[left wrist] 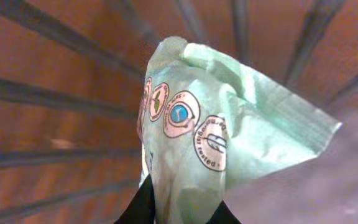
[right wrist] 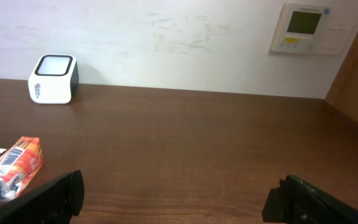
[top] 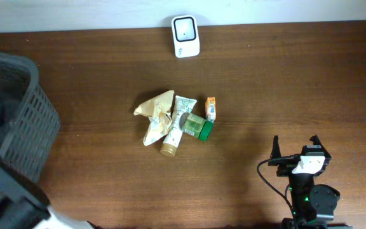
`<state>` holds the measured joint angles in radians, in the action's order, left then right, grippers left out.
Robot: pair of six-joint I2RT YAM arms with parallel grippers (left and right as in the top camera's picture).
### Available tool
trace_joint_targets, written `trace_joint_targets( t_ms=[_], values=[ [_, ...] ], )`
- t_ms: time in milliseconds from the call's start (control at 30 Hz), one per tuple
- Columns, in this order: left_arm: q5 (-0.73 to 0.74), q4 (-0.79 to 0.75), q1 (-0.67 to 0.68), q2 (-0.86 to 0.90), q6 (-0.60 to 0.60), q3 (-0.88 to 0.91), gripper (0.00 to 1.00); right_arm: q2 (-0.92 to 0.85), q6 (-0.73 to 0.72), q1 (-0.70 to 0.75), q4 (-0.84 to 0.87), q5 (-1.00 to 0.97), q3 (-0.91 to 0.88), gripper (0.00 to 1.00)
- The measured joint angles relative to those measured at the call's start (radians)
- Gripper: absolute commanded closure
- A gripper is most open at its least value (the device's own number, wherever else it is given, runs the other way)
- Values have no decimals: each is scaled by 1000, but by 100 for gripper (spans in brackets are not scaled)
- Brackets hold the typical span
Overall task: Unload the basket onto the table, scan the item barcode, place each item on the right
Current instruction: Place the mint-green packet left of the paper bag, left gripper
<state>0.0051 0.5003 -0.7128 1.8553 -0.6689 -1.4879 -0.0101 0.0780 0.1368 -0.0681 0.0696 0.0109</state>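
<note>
The left gripper should next rise out of the basket (top: pixel 37 121), then lower the packet onto the tabletop (top: pixel 128 130) beside the beige pouch and let go of it there, since that spot is bare.
A crinkled pale green packet (left wrist: pixel 229 124) with round printed seals fills the left wrist view. My left gripper (left wrist: pixel 179 210) is shut on its lower end, one black fingertip on each side, down inside the dark basket (top: pixel 37 121). No barcode shows on the side I can see. The white scanner (top: pixel 185 36) stands at the table's far edge, also visible at the left of the right wrist view as the scanner (right wrist: pixel 53 78). My right gripper (top: pixel 295 149) rests low at the front right, open and holding nothing, as the right gripper (right wrist: pixel 179 199) shows.
A pile lies mid-table: a beige pouch (top: pixel 154 114), a tube (top: pixel 176 127), a green jar with a cap (top: pixel 199 126) and an orange carton (top: pixel 211 109). Basket bars (left wrist: pixel 55 96) surround the packet. A wall panel (right wrist: pixel 306 28) hangs behind the table.
</note>
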Motion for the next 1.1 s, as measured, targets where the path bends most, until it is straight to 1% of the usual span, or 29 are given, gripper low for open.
trace_joint_targets(
  t_ms=[33, 67, 100, 167, 200, 233, 267, 300, 367, 400, 433, 467, 500, 533, 567, 600, 667, 700, 767, 833, 867, 900, 933, 967, 1000, 1033, 1067, 1100],
  values=[
    [27, -7, 0, -73, 13, 0, 95, 0, 0, 0, 0, 0, 0, 1],
    [66, -28, 1, -184, 25, 0, 95, 0, 0, 0, 0, 0, 0, 2],
    [76, -39, 1, -218, 32, 0, 95, 0, 0, 0, 0, 0, 0, 2],
    [112, -95, 3, -345, 89, 0, 94, 0, 1, 0, 0, 0, 0, 2],
    [150, -111, 4, -415, 122, 0, 93, 0, 0, 0, 0, 0, 0, 2],
    [186, -119, 8, -459, 146, 0, 96, 0, 0, 0, 0, 0, 0, 2],
    [245, -125, 33, -510, 171, 0, 96, 0, 0, 0, 0, 0, 0, 2],
    [280, -120, 83, -542, 182, 0, 95, 0, 0, 0, 0, 0, 0, 2],
    [333, -78, 233, -586, 195, 0, 95, 0, 0, 0, 0, 0, 0, 2],
    [340, -37, 303, -594, 200, -3, 95, 0, 0, 0, 0, 0, 0, 2],
    [357, 56, 420, -599, 203, -2, 98, 0, 0, 0, 0, 0, 0, 2],
    [373, 131, 534, -589, 204, 1, 99, 0, 0, 0, 0, 0, 0, 2],
    [359, 188, 602, -576, 206, 0, 100, 0, 0, 0, 0, 0, 0, 2],
    [335, 251, 673, -560, 208, 2, 100, 0, 0, 0, 0, 0, 0, 2],
    [293, 338, 779, -517, 214, 8, 99, 0, 0, 0, 0, 0, 0, 2],
    [241, 400, 841, -467, 230, 13, 99, 0, 1, 0, 0, 0, 0, 2],
    [140, 499, 895, -381, 313, 18, 100, 0, 1, 0, 0, 0, 0, 2],
    [92, 521, 906, -320, 383, 21, 100, 0, 0, 0, 0, 0, 0, 2],
    [45, 524, 906, -242, 497, 35, 100, 0, 1, 0, 0, 0, 0, 2],
    [13, 509, 906, -176, 568, 63, 100, 0, 0, 0, 0, 0, 0, 2],
    [-18, 490, 906, -113, 618, 99, 97, 0, 0, 0, 0, 0, 0, 2],
    [-29, 472, 906, -87, 643, 122, 94, 0, 0, 0, 0, 0, 0, 2],
    [-38, 448, 906, -69, 669, 143, 90, 0, 1, 0, 0, 0, 0, 2],
    [-40, 425, 906, -55, 692, 161, 77, 0, 0, 0, 0, 0, 0, 2],
    [-40, 414, 906, -43, 713, 174, 60, 0, 0, 0, 0, 0, 0, 2],
    [-34, 408, 906, -36, 726, 179, 18, 0, 0, 0, 0, 0, 0, 2],
    [-16, 401, 906, -31, 740, 180, 1, 0, 0, 0, 0, 0, 0, 2],
    [23, 389, 906, -30, 746, 180, 1, 0, 0, 0, 0, 0, 0, 2]
  ],
)
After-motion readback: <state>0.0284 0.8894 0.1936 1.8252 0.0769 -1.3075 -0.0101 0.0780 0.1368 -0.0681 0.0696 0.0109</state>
